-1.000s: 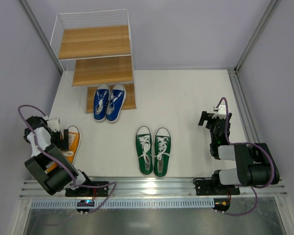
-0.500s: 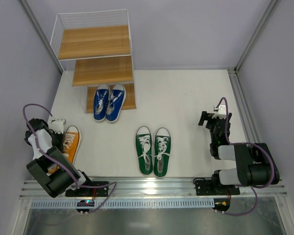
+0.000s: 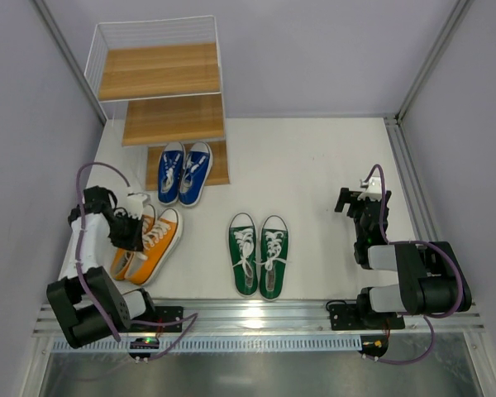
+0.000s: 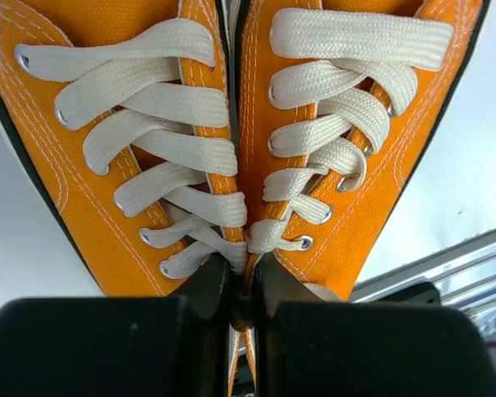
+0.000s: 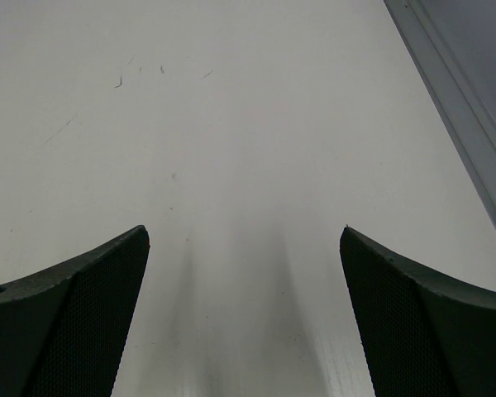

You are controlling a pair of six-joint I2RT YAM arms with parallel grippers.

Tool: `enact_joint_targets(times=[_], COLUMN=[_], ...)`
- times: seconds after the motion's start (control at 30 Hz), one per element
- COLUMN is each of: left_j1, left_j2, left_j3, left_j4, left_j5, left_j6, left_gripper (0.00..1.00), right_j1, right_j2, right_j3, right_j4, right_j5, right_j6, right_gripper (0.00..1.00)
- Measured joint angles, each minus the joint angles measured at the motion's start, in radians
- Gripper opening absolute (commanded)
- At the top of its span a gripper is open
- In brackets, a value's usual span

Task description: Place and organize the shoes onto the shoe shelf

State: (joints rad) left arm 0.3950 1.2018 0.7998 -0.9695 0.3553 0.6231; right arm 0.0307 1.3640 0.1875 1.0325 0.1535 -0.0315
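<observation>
Blue shoes fill the lowest board, so my left gripper should next lift the orange shoes and carry them outward onto the empty middle board [image 3: 174,119] to release.
The orange shoes [image 3: 155,246] are pressed side by side at the left of the floor, angled toward the middle. My left gripper [image 3: 131,229] is shut on their two inner edges, just behind the last lace eyelets. In the left wrist view the orange shoes [image 4: 149,124] fill the frame, and the left gripper [image 4: 244,291] pinches the orange canvas between its jaws. The blue shoes [image 3: 184,172] rest on the lowest board of the shoe shelf [image 3: 161,73], overhanging its front edge. The green shoes [image 3: 259,253] stand paired on the floor in the middle. My right gripper [image 3: 353,201] is open over bare floor, the right gripper [image 5: 244,248] holding nothing.
The shelf's upper two boards carry nothing. The left wall stands close behind my left arm. A metal rail [image 3: 256,313] runs along the near edge, and a frame bar [image 3: 409,182] lines the right side.
My left gripper has shut on the orange pair and carried it right, away from the left wall. Both orange shoes now show. The right arm has not moved.
</observation>
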Motion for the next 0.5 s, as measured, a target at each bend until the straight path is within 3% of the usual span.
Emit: enact_joint_targets(times=[0.17, 0.5], left_j1=[-0.151, -0.277], left_j2=[0.045, -0.018], left_j3=[0.013, 0.06], left_j4=[0.056, 0.083], left_j5=[-0.005, -0.059], left_j6=[-0.139, -0.388], left_gripper=[0.0, 0.0], right_j1=[0.0, 0.0], right_j2=[0.0, 0.0], right_j3=[0.0, 0.0], right_j4=[0.0, 0.0], right_j5=[0.0, 0.0], right_j6=[0.0, 0.0], right_gripper=[0.97, 0.97])
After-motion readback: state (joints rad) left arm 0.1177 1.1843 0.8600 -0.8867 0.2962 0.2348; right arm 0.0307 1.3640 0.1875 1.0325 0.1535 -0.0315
